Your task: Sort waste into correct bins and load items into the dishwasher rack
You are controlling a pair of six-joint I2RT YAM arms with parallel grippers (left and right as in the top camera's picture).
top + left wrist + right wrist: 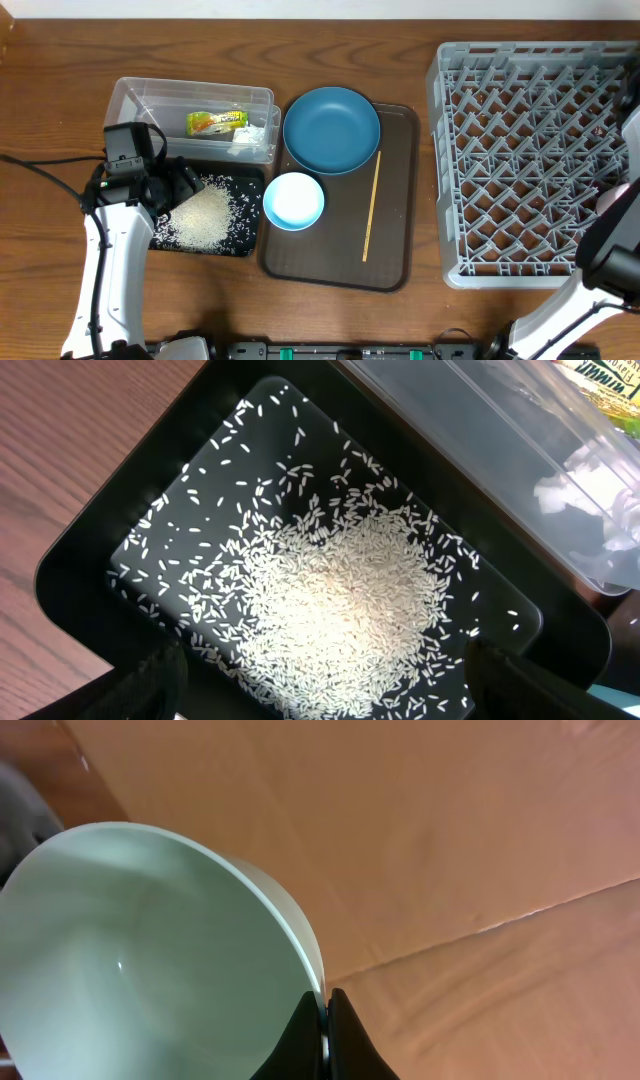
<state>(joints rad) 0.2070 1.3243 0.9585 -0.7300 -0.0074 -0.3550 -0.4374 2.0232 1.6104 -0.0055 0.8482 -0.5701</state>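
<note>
My right gripper should cross left in the overhead view over the rack's empty far wires, descend and release the bowl, as they lie below and to that side.
Loose white rice (340, 610) lies piled in the shallow black tray (90, 575), which sits in front of the clear tub (130, 100). The tub holds the yellow-green wrapper (216, 122) and the white tissue (245, 140). My left gripper (330, 695) is open and empty just above the rice; in the overhead view it (182, 183) is at the tray's left end. My right gripper (325, 1010) is shut on the rim of the mint bowl (130, 960), held up against a tan background. The blue plate (331, 130), white-blue bowl (294, 200) and wooden stick (371, 205) lie on the brown tray. The pink-white cup is not clearly seen.
The brown serving tray (395, 265) is in the middle of the table. The grey dishwasher rack (520, 150) fills the right side. My right arm (610, 250) is at the rack's right front corner, at the edge of view. A cable (40, 170) runs along the left.
</note>
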